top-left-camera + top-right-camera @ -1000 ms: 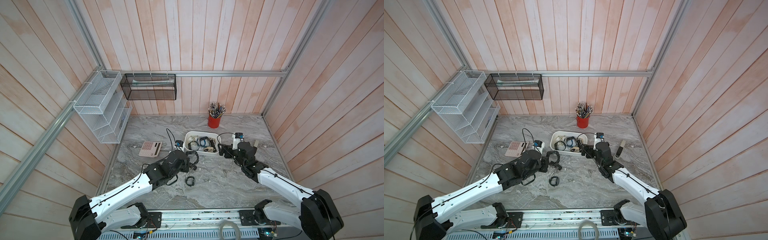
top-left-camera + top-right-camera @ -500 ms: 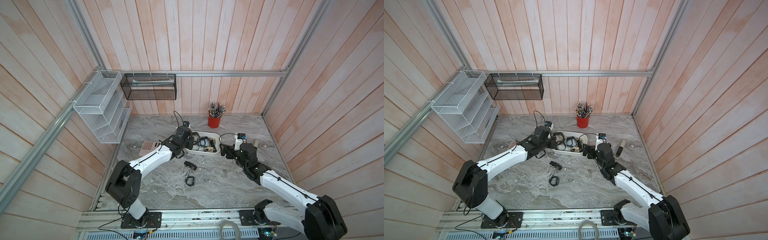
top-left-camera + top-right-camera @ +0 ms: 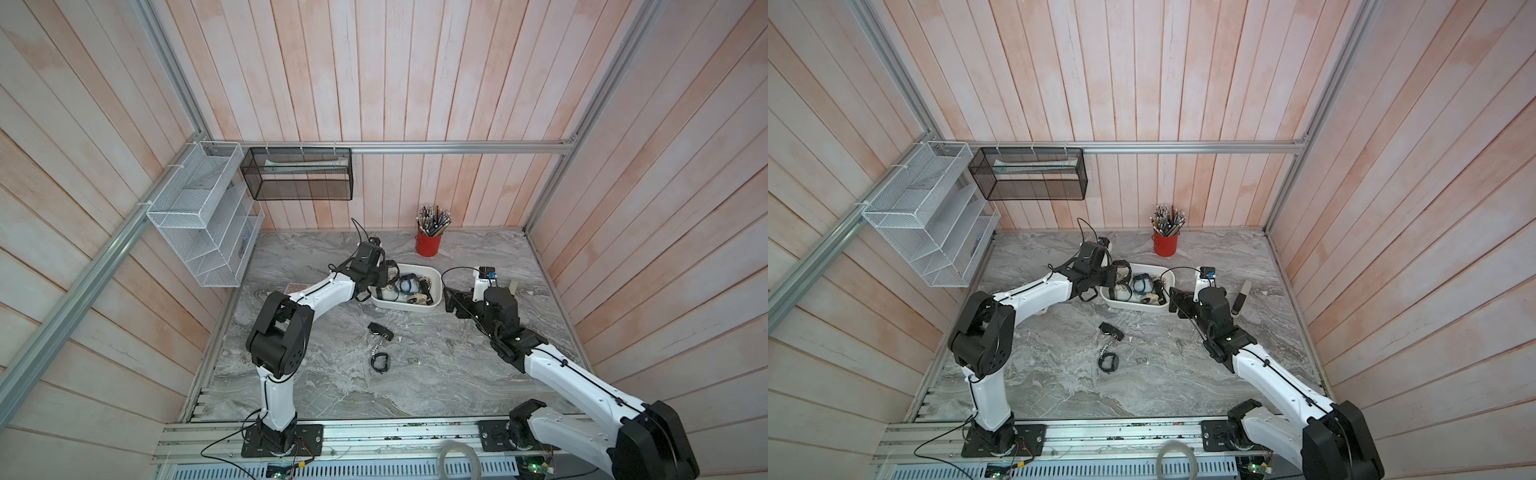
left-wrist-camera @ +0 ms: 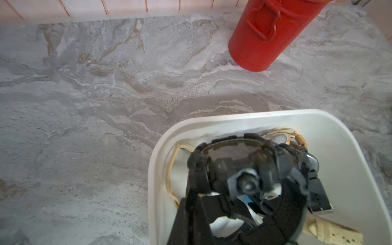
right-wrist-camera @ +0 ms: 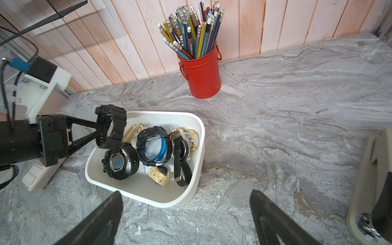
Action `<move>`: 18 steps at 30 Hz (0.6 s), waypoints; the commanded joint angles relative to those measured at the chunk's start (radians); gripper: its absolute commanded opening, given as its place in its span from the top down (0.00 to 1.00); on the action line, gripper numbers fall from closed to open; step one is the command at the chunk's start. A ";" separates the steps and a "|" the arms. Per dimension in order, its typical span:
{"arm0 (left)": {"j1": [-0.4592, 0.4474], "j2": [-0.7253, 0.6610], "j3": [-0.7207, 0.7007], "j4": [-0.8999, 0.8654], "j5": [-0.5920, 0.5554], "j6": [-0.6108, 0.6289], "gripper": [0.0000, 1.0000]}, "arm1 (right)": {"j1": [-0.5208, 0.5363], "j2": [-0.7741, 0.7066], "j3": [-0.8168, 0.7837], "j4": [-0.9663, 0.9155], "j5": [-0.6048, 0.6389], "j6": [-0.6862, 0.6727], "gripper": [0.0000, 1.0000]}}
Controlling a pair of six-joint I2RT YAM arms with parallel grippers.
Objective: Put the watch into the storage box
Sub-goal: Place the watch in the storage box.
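Note:
The left gripper lowers slightly and releases the chunky black watch next. The watch hangs over the tub, and the box's end by the calculator lies just below it.
The storage box (image 3: 406, 309) (image 3: 1133, 307) (image 5: 148, 194) (image 4: 153, 169) is a shallow white tub at the middle of the table, with several watches lying inside. My left gripper (image 3: 384, 275) (image 3: 1116, 274) (image 4: 214, 198) is shut on a chunky black watch (image 5: 112, 127) (image 4: 233, 161) and holds it above the box's left end. My right gripper (image 3: 451, 302) (image 3: 1177, 300) (image 5: 186, 193) stands open and empty just outside the box's right end, low over the table. Two more black watches (image 3: 380, 330) (image 3: 380, 361) lie on the marble in front of the box.
A red pen cup (image 3: 428, 246) (image 5: 201, 78) (image 4: 265, 36) stands behind the box. A beige calculator (image 3: 296, 287) (image 5: 40, 174) lies left of it, a beige and black tool (image 3: 1241, 296) (image 5: 373, 191) right of my right arm. Mesh baskets (image 3: 208, 216) (image 3: 297, 180) hang on the walls.
My left arm swung from the table's middle up to the box, carrying the black watch with it. The right arm has barely moved.

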 commanded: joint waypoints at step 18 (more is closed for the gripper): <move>0.003 -0.265 -0.123 0.075 0.118 -0.092 0.00 | -0.014 -0.075 0.006 -0.069 0.031 -0.025 0.04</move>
